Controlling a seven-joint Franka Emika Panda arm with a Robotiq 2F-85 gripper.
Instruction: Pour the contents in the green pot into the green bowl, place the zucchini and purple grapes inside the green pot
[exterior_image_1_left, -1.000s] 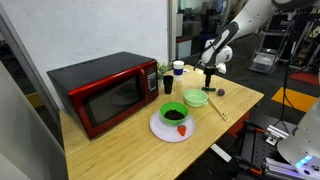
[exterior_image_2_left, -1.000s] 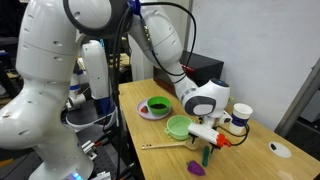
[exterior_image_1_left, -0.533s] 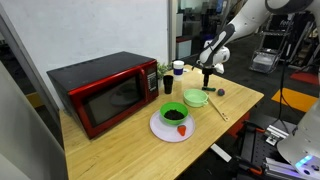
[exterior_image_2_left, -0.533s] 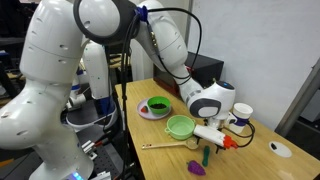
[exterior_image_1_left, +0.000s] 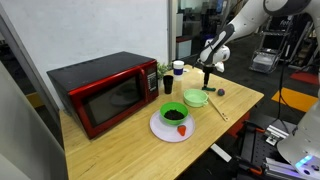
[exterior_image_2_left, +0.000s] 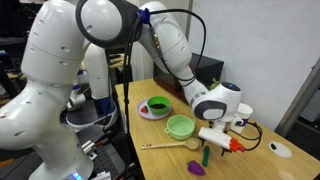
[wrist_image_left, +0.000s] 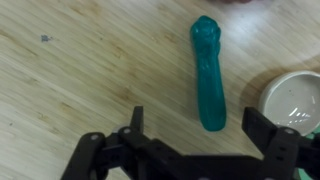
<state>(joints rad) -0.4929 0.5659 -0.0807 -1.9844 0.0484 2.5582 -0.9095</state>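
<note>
The zucchini's near end (wrist_image_left: 212, 117) is already between my open black fingers, so I should lower my gripper slightly over it and close the fingers from both sides.
The zucchini (wrist_image_left: 207, 72) lies flat on the wooden table, slim and dark green; in an exterior view it (exterior_image_2_left: 205, 155) shows below the hand. My gripper (wrist_image_left: 200, 125) hangs open just above it, and the zucchini's near end sits between the two black fingers (wrist_image_left: 266, 128) without touching them. The light-green pot (exterior_image_2_left: 180, 126) stands beside it, and the wooden stick's small round scoop shows at the wrist view's right edge (wrist_image_left: 296, 95). The green bowl (exterior_image_2_left: 157, 105) rests on a plate and holds something dark. The purple grapes (exterior_image_2_left: 197, 169) lie near the table's edge.
A red microwave (exterior_image_1_left: 105, 92) fills the table's far side. A white plate (exterior_image_1_left: 160, 128) carries the bowl and a red strawberry piece (exterior_image_1_left: 182, 130). A black cup (exterior_image_1_left: 167, 85), a white cup (exterior_image_2_left: 243, 113) and a wooden stick (exterior_image_2_left: 165, 146) lie around.
The arm has shifted slightly across the table above the zucchini. The jaws stay open and nothing on the table has moved.
</note>
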